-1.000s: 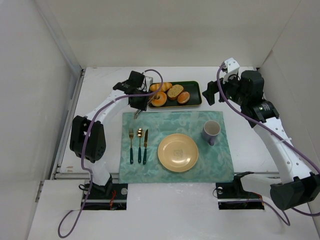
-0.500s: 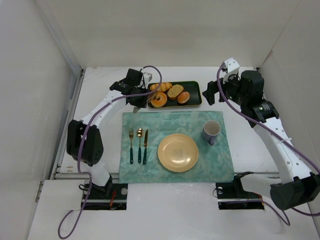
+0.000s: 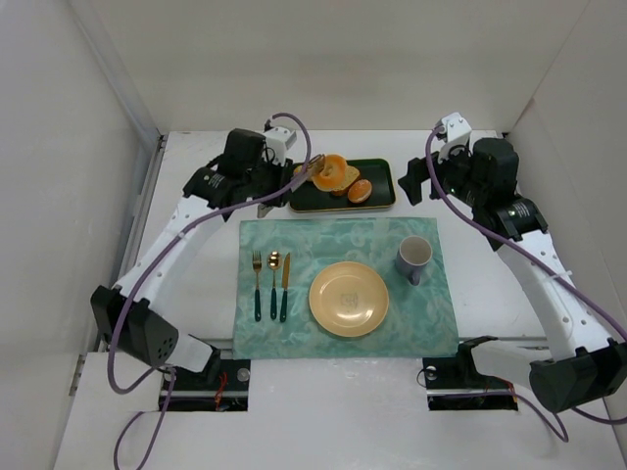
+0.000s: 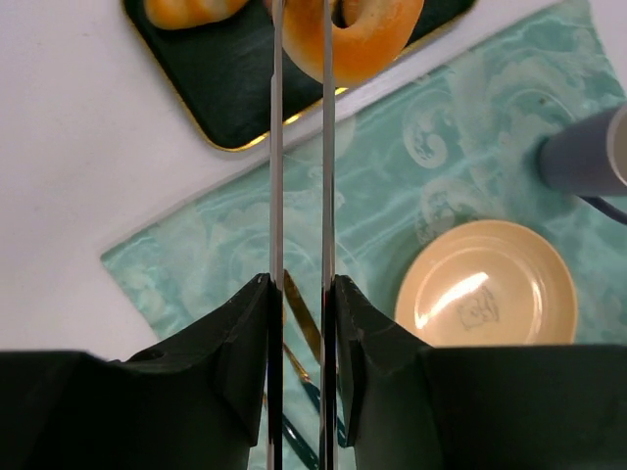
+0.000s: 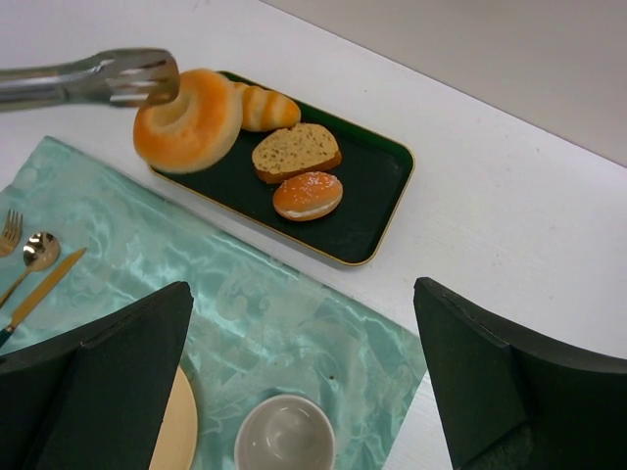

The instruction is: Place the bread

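I should carry the tongs back from the tray (image 3: 380, 201) with my left gripper next and lower them over the yellow plate (image 3: 349, 299) to let go of the ring-shaped bread, because that plate is still empty.
The bread (image 3: 331, 168) is a golden-orange ring doughnut. It hangs above the dark green tray (image 3: 380, 201), pinched at its rim by metal tongs (image 3: 306, 175). My left gripper (image 3: 274, 181) is shut on the tongs. In the left wrist view the tong arms (image 4: 276, 147) run between my fingers up to the bread (image 4: 362, 39). The right wrist view shows the bread (image 5: 188, 119) tilted in the tong tips (image 5: 118, 76). My right gripper (image 3: 429, 178) is open and empty, to the right of the tray.
On the tray (image 5: 377, 201) lie an elongated roll (image 5: 267, 108), a brown bread slice (image 5: 297, 150) and a glazed bun (image 5: 308, 195). A teal placemat (image 3: 294, 240) holds a yellow plate (image 3: 349, 299), a grey cup (image 3: 414, 257) and cutlery (image 3: 271, 284).
The left arm has risen and swung back and left. The tongs have lifted the bread off the tray's left end and carried it up and to the right. The right arm has not moved.
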Robot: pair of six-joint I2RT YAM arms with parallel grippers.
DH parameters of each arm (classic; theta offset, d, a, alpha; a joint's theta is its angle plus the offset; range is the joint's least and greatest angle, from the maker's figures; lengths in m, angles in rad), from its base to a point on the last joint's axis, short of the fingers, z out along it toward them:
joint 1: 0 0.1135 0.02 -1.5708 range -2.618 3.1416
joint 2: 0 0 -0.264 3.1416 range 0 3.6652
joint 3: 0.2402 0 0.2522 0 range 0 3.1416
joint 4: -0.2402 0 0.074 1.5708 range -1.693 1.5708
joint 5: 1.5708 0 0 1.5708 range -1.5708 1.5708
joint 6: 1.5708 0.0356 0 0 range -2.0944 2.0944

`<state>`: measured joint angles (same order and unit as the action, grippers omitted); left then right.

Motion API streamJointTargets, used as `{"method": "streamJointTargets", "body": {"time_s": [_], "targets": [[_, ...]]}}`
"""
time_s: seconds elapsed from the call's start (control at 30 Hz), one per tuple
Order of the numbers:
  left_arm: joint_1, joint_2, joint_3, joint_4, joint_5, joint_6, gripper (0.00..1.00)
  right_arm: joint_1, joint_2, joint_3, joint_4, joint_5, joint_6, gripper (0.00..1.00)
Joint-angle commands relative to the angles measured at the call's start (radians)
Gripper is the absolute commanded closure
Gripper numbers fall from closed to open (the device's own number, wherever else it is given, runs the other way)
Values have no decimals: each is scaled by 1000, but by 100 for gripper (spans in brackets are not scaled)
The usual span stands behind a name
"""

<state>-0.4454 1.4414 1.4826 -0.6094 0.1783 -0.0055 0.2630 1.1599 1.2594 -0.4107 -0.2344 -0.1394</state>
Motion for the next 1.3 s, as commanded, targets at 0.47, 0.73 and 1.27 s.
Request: {"method": "streamJointTargets", "body": {"time_s": [0.47, 0.73, 1.27], "targets": [[-392, -369, -232, -206, -51, -188, 100, -1, -42, -5, 78, 78, -8, 0], [-533, -322, -320, -219, -83, -306, 100, -1, -42, -5, 78, 87, 1, 0], [-615, -234, -367, -250, -148, -373, 76, -1, -60, -5, 78, 87, 1, 0]]}}
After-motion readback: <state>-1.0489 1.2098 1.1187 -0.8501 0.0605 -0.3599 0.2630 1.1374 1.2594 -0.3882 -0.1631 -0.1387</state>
